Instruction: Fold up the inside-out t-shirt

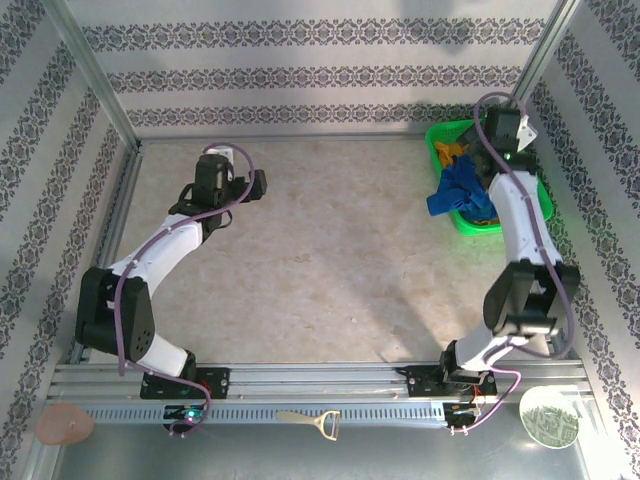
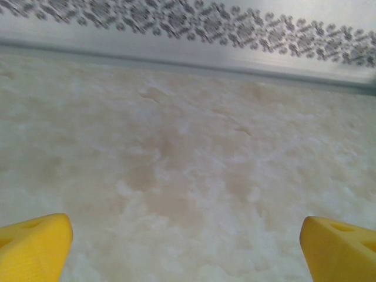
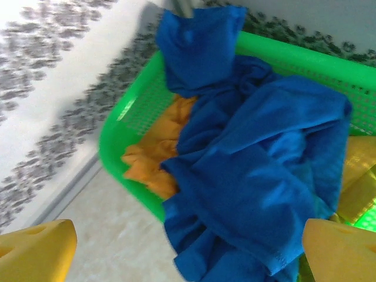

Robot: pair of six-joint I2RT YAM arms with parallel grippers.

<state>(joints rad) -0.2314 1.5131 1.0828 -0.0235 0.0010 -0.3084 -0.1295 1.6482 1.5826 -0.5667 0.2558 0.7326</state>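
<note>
The loose fold of the blue t-shirt [image 1: 470,188] lies uncovered on top of the mustard-yellow garment, so the right gripper will go down onto it next with its fingers open.
The inside-out t-shirt [image 3: 258,170] is a crumpled royal-blue heap lying in a green basket [image 3: 123,117], with part of it spilling over the near rim toward the table. In the top view the t-shirt [image 1: 458,190] sits at the far right of the table. My right gripper [image 3: 188,252] hovers over the t-shirt, open, with its yellow fingers [image 3: 38,252] wide apart and nothing between them. It hangs above the basket [image 1: 545,200] in the top view [image 1: 497,140]. My left gripper [image 2: 188,247] is open over bare table at the far left [image 1: 256,186].
A mustard-yellow garment [image 3: 153,158] lies under the blue one in the basket. Patterned walls with metal rails [image 1: 300,135] close in the table at the back and sides. A vegetable peeler [image 1: 315,420], a pinkish disc [image 1: 65,425] and a round dish [image 1: 548,415] lie on the front ledge.
</note>
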